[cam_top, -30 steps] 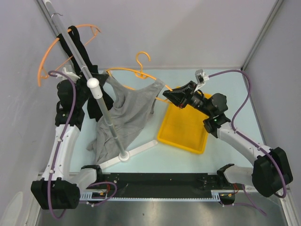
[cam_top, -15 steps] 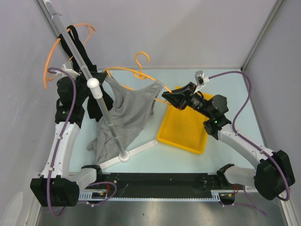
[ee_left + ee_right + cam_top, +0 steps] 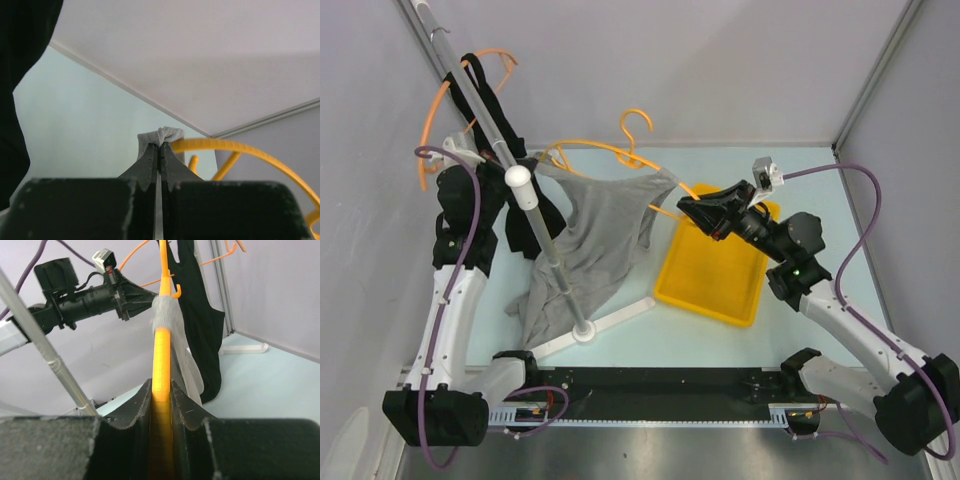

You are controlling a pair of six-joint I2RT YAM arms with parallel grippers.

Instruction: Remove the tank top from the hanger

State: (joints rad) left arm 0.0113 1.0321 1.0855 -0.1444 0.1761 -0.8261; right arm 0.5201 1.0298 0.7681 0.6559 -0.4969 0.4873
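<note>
I need to tilt my right gripper down, move it toward the grey tank top (image 3: 607, 212) (image 3: 193, 376) and let go of the hanger's arm, because the gripper's closed fingers block the strap's way off.
The grey tank top (image 3: 600, 240) hangs from an orange hanger (image 3: 632, 152) held above the table, stretched between my two arms. My left gripper (image 3: 538, 166) is shut on the top's left strap; in the left wrist view the bunched grey strap (image 3: 162, 135) sticks out past the closed tips of my left gripper (image 3: 160, 147), with the hanger (image 3: 240, 149) just beside. My right gripper (image 3: 686, 208) is shut on the hanger's right arm. In the right wrist view the orange bar (image 3: 161, 350) runs up between the fingers of my right gripper (image 3: 161, 386), and the right strap (image 3: 168, 315) is still wrapped round it.
A yellow tray (image 3: 710, 278) lies under the right arm. A slanted rack pole (image 3: 535, 230) on a white foot (image 3: 610, 322) crosses in front of the top. A black garment (image 3: 485, 95) hangs on another orange hanger at far left. Walls close in on the left, back and right.
My left gripper has closed on the grey strap. The right gripper has carried the hanger to the right and slightly up, pulling the top's neckline taut.
</note>
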